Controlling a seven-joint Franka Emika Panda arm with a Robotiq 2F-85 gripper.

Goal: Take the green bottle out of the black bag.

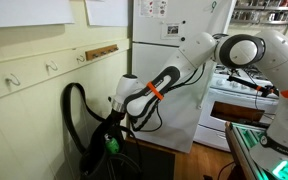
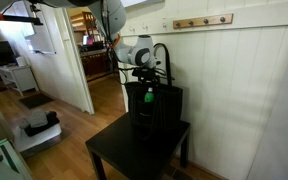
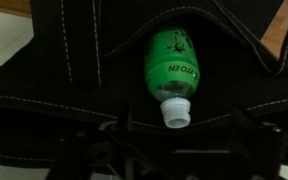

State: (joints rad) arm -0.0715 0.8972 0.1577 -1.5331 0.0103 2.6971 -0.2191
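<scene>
My gripper lowers onto the bottle's white neck [image 3: 176, 112] just below in the bag's opening next, because the bottle's neck points up between the spread fingers.
The green bottle [image 3: 169, 62] sits in an outer pocket of the black bag [image 3: 44, 110], its white open neck pointing at the wrist camera. My gripper [image 3: 181, 128] hovers right over the neck. Its dark fingers show dimly against the black fabric, spread apart on either side, not touching the bottle. In both exterior views the bottle [image 1: 112, 145] [image 2: 149, 96] shows just below the gripper [image 1: 117, 128] [image 2: 147, 80], at the top of the bag [image 1: 94, 150] [image 2: 164, 110]. A long strap handle loops up on the bag's side.
The bag stands on a small black table [image 2: 134, 150] against a panelled wall with a hook rail [image 2: 202, 21]. A white fridge [image 1: 169, 60] and a stove [image 1: 239, 100] stand behind the arm. A doorway [image 2: 54, 60] opens beyond the table.
</scene>
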